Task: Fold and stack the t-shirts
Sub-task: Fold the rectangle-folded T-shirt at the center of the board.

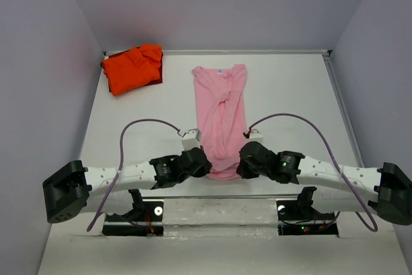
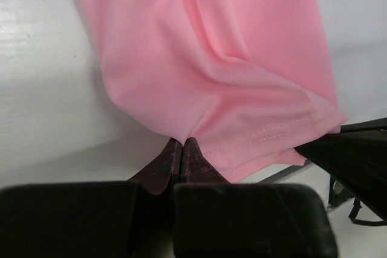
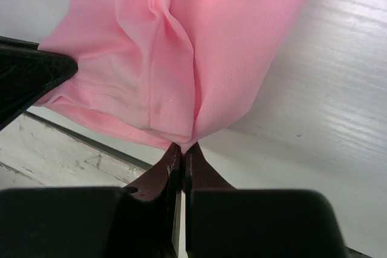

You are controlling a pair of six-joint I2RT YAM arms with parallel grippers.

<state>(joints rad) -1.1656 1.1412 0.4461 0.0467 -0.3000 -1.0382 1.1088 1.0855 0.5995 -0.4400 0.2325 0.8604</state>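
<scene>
The right gripper carries the hem corner outward to the middle of the light pink t-shirt (image 1: 221, 117) next and releases it there, which shortens the long t-shirt.
The light pink t-shirt (image 1: 221, 117) lies lengthwise in the middle of the table, folded narrow, neck at the far end. My left gripper (image 1: 206, 167) is shut on its near left hem corner, seen up close in the left wrist view (image 2: 182, 143) with pink cloth (image 2: 211, 70) pinched at the tips. My right gripper (image 1: 239, 164) is shut on the near right hem corner, and in the right wrist view (image 3: 183, 146) the pink shirt (image 3: 181, 46) hangs from it. The orange-red t-shirt (image 1: 132, 67) lies bunched at the far left corner.
The white table (image 1: 296, 94) ends at a near edge (image 1: 219, 196) just behind the grippers. Grey walls close in on the left, right and back. A purple cable (image 1: 138, 122) loops above each arm.
</scene>
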